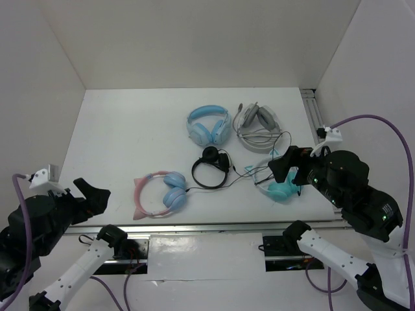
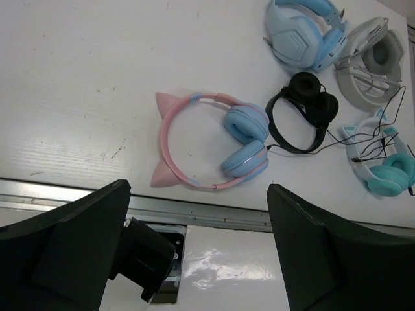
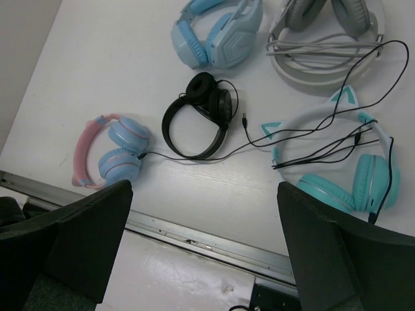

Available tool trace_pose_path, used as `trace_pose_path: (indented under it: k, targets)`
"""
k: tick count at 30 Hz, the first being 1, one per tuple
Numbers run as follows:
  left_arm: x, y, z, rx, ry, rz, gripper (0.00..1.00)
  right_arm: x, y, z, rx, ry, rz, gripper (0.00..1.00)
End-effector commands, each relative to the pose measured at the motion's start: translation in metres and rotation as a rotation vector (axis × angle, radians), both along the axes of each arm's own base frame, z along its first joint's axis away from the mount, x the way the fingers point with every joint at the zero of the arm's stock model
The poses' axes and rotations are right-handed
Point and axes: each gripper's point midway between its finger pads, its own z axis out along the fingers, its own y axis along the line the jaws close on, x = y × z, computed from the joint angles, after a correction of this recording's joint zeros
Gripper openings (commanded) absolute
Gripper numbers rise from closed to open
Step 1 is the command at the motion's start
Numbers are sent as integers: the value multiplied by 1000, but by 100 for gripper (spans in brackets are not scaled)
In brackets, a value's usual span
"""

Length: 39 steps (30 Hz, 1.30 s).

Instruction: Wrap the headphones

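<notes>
Next, the left gripper moves outward, toward the right in the top view, and down over the pink headband between its cat ears, as it lies uncovered.
The headphones (image 1: pixel 174 197) lie flat near the table's front left: pink headband with two cat ears, light blue cups. They also show in the left wrist view (image 2: pixel 245 159) and the right wrist view (image 3: pixel 120 165). Their thin black cable (image 3: pixel 188 160) leaves a cup and trails loose to the right, past the black pair. My left gripper (image 1: pixel 89 196) is open and empty, raised over the front edge to the left of them (image 2: pixel 201 253). My right gripper (image 1: pixel 287 170) is open and empty, raised over the teal pair (image 3: pixel 204 253).
An all-light-blue pair (image 1: pixel 209 125) and a grey-white pair (image 1: pixel 257 120) lie at the back. A small black pair (image 1: pixel 213 167) lies mid-table. A teal-and-white cat-ear pair (image 1: pixel 277 188) with tangled black cables lies right. A metal rail (image 1: pixel 214 227) runs along the front edge.
</notes>
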Motion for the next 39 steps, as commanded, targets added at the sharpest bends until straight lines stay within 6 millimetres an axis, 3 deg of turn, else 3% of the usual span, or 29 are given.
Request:
trace_pose_path:
  k: [1, 4, 7, 8, 10, 16, 20, 21, 22, 25, 28, 29, 33, 38, 39]
  targets:
    - [11, -13, -13, -27, 76, -1, 100, 0, -1, 5, 13, -36, 6, 100]
    - [23, -43, -53, -74, 226, -73, 100, 2, 6, -1, 23, -36, 27, 100]
    - [36, -56, -94, -101, 314, -56, 100, 1, 17, -1, 47, -36, 80, 100]
    - [39, -58, -102, -104, 335, -45, 100, 2, 21, -8, 43, -21, 91, 100]
    - [43, -60, -119, -108, 363, -30, 100, 3, 24, -3, 77, -41, 102, 100]
    - [55, -52, -115, -172, 346, 88, 100, 7, 42, -13, 119, -33, 158, 100]
    - [62, -43, -128, -232, 385, 227, 100, 5, 55, -20, 176, -25, 205, 100]
    - [62, -40, -128, -245, 393, 259, 100, 6, 60, -30, 185, -1, 216, 100]
    - [64, -37, -127, -267, 390, 297, 100, 6, 64, -24, 208, -34, 237, 100]
    - [78, -46, -132, -330, 332, 277, 100, 5, 76, -31, 255, -29, 282, 100]
    - [95, -54, -164, -343, 367, 271, 100, 3, 81, -33, 266, -27, 317, 100]
    - [95, -56, -182, -328, 453, 295, 100, 6, 83, -33, 272, -19, 314, 100]
    - [93, -52, -219, -270, 555, 383, 100, 2, 91, -28, 301, -26, 363, 100]
    - [97, -36, -231, -222, 502, 470, 100, -5, 93, -19, 323, -59, 397, 100]
    - [96, -34, -239, -207, 514, 479, 100, -4, 93, -24, 318, -48, 395, 100]
